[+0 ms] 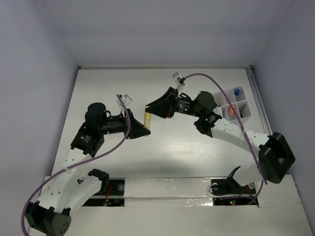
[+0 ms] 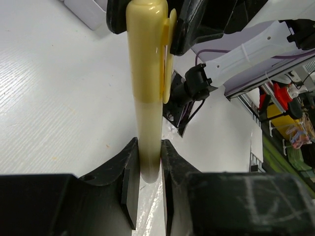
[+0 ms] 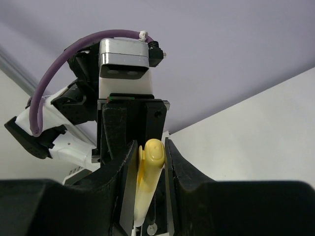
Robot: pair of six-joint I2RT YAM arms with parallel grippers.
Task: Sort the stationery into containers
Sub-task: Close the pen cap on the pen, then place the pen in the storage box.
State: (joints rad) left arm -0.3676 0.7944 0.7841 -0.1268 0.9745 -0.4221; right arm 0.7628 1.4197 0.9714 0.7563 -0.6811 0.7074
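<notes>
My right gripper needs to swing over the orange item's section and release the stick, since that section lies lower and to its right in the top view.
A cream stick with a clip cap [image 1: 146, 117] hangs in the air above the table's middle, held at both ends. My left gripper [image 1: 146, 125] is shut on its plain lower end, seen in the left wrist view [image 2: 147, 169] with the stick [image 2: 146, 73] running up from the jaws. My right gripper [image 1: 148, 108] is shut on the capped end; in the right wrist view [image 3: 151, 155] the cap [image 3: 150, 167] sits between the fingers. The white compartment organizer [image 1: 245, 115] stands at the right, with a blue-tipped item [image 1: 237, 92] and an orange item [image 1: 231, 111] inside. Other stationery is out of view.
The two arms meet over the table's centre, purple cables looping above them. The organizer sits close behind the right arm's elbow near the right wall. The arm bases and a white rail run along the near edge [image 1: 162, 189].
</notes>
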